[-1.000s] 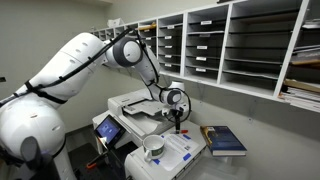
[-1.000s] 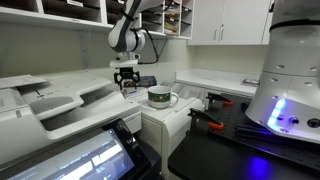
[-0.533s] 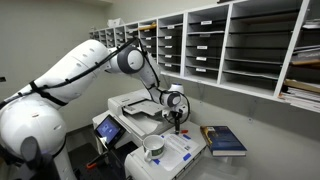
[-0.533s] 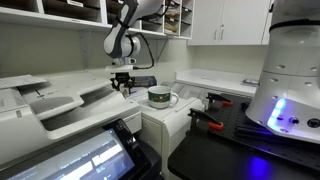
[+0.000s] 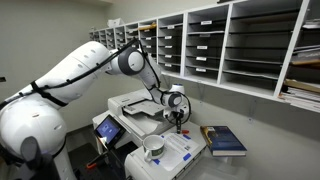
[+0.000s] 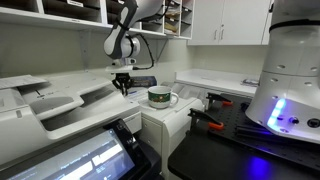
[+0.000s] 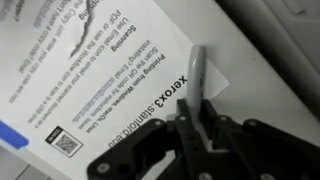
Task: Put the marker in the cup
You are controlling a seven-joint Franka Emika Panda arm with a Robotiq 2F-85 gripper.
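Observation:
My gripper holds the marker and will next move up off the printed sheet and back over the cup's opening to let the marker go, since the cup's rim is higher than the sheet.
In the wrist view my gripper (image 7: 205, 125) is shut on the marker (image 7: 201, 75), a thin stick that looks grey here and points away from the jaws over a printed sheet (image 7: 110, 70). The gripper is low over the printer top in both exterior views (image 5: 177, 121) (image 6: 123, 88). The cup (image 5: 153, 148) (image 6: 159, 97) is small and round with a white rim. It stands at the edge of the printed sheet on the same printer top, apart from the gripper. The marker's red end is small but can be made out beside the jaws in the first exterior view.
A blue book (image 5: 225, 140) lies on the counter beside the printer (image 5: 135, 105). Wall shelves with paper trays (image 5: 230, 45) run behind the arm. A touch-screen panel (image 6: 90, 155) and a large white machine body (image 6: 290, 70) stand near the camera.
The gripper came down a little onto the printer top and its jaws went from open to shut round the marker. The cup has not moved.

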